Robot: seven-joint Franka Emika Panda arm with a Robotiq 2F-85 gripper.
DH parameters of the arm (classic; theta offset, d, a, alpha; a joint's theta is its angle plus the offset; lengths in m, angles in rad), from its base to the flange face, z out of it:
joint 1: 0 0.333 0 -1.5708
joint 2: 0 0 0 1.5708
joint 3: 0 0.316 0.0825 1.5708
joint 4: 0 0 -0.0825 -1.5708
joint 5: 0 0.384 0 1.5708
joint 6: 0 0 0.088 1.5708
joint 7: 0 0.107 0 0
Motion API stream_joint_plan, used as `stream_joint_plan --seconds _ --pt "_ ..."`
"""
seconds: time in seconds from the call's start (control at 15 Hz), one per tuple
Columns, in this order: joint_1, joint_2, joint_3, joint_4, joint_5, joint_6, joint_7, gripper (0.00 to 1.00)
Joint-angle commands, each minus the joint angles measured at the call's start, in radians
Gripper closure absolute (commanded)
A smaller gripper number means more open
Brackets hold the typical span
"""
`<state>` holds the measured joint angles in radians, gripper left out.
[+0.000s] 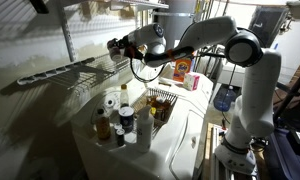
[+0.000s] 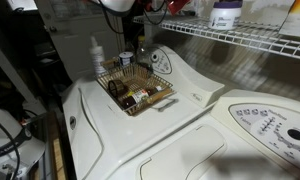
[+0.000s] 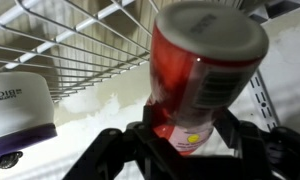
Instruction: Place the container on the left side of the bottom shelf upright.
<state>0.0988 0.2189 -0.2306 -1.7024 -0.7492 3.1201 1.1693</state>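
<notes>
The container still slants against the shelf's grid, so my gripper needs to turn it upright, carry it onto the bare wires [image 2: 188, 23] beside the white jar and release it.
In the wrist view my gripper [image 3: 186, 138] is shut on the container [image 3: 202, 65], a small cylindrical jar with a red end between the fingers and a pale flat end pointing away. The jar is held in front of the white wire grid of the bottom shelf [image 3: 80, 40] and the white wall. In an exterior view the gripper [image 1: 118, 46] hangs at the end of the bottom shelf [image 1: 65, 72], just above it. In the other exterior view the shelf [image 2: 245, 42] runs along the wall at the upper right, and the gripper is mostly cut off at the top edge.
A white jar with a purple lid [image 3: 15, 100] stands on the shelf beside the held jar; it also shows in an exterior view [image 2: 225, 15]. A wire basket of bottles [image 2: 138, 85] sits on the white dryer top [image 2: 180, 140]. An orange box [image 1: 180, 68] stands behind.
</notes>
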Motion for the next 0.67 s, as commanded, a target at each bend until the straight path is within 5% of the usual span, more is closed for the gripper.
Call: stream_joint_plan --seconds 0.0,0.2,0.6 --pt "0.045 -0.023 -0.112 -0.049 -0.145 0.163 0.099 0.61" --pt "0.093 0.005 -0.221 -0.036 -0.141 0.288 0.096 0.61" --pt "0.223 0.056 -0.405 -0.112 0.099 0.528 -0.063 0.61"
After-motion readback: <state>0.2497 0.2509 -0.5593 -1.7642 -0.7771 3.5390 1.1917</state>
